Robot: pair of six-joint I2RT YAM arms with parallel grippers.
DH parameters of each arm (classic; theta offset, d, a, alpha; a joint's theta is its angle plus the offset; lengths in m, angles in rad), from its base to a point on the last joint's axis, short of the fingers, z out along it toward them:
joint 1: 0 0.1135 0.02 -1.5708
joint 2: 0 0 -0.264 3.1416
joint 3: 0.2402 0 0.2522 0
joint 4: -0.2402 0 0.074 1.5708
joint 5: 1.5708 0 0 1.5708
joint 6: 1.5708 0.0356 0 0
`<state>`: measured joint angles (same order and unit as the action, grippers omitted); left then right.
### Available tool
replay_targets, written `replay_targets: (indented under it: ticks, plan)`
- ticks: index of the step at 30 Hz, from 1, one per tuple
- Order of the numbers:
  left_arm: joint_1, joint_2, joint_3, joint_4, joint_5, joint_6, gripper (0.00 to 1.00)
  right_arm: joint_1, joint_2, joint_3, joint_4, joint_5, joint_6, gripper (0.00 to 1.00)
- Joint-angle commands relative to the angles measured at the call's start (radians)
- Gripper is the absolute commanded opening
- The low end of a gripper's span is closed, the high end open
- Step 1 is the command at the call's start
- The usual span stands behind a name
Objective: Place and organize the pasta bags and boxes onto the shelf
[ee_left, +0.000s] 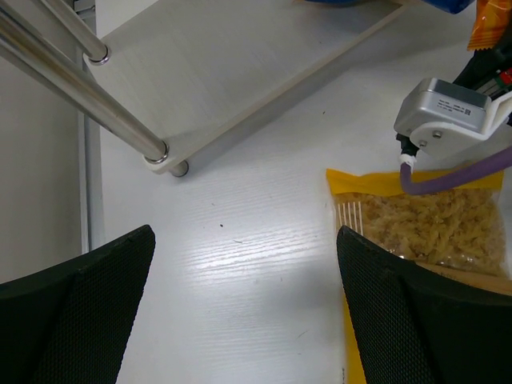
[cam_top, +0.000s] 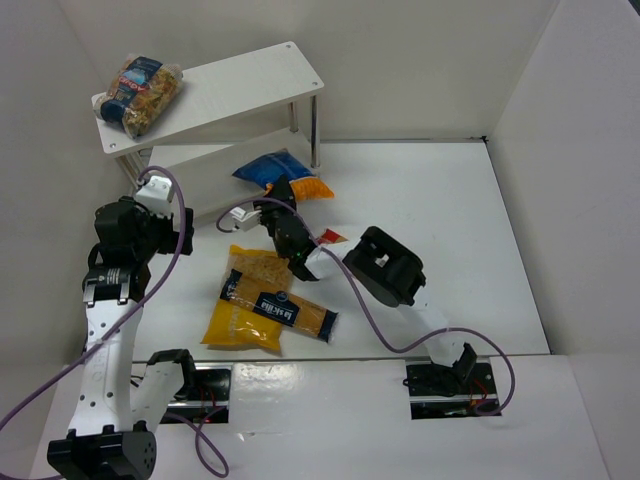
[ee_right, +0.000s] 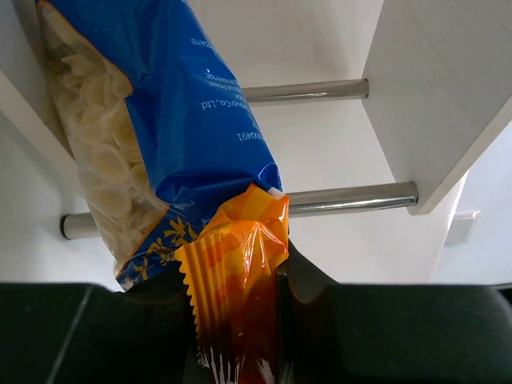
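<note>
The overhanging blue bag should go farther over the shelf's lower board (cam_top: 254,152) (ee_right: 18,68), which is outward of my right gripper. My right gripper should move outward to bring it there and then let go of the bag's orange end.
The white two-tier shelf (cam_top: 255,80) stands at the back left. A clear spiral-pasta bag with a blue label (cam_top: 140,92) lies on its top board. My right gripper (cam_top: 283,195) is shut on the orange end (ee_right: 240,256) of the blue bag (ee_right: 184,104), whose far end is inside the shelf, over the lower tier (cam_top: 270,167). My left gripper (cam_top: 180,232) is open and empty above the table (ee_left: 244,320), near the shelf's front foot. The big yellow bag (cam_top: 240,325) lies mid-table (ee_left: 432,232), with the long yellow dark-blue-label pack (cam_top: 285,308) across it. Only a red bit of the red-and-clear pack (cam_top: 331,236) shows under the right arm.
The shelf's silver legs (ee_right: 336,200) and lower board (ee_left: 240,72) are close to both grippers. The right arm's white wrist camera (ee_left: 448,116) and purple cable (cam_top: 370,320) hang over the yellow bag. White walls enclose the table.
</note>
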<state>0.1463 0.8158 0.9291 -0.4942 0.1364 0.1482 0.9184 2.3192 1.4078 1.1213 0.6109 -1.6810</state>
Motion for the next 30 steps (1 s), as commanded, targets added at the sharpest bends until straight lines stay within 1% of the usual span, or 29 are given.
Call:
replay_targets:
  ticks: [1,7,19,26,30]
  plan:
    - [0.006,0.005,0.001,0.016,0.019,-0.025,1.00,-0.013,0.008,0.092,0.569,-0.057,-0.060,0.00]
    - [0.006,0.005,0.001,0.006,0.028,-0.025,1.00,-0.033,0.084,0.160,0.569,-0.057,-0.069,0.00]
    - [0.006,0.014,0.001,0.006,0.046,-0.016,1.00,-0.052,0.244,0.407,0.492,0.026,-0.106,0.00]
    - [0.006,0.023,0.001,-0.003,0.046,-0.016,1.00,-0.070,0.318,0.508,0.396,0.067,-0.085,0.00]
    - [0.006,0.023,0.001,-0.003,0.055,-0.016,1.00,-0.090,0.338,0.554,0.333,0.087,-0.043,0.00]
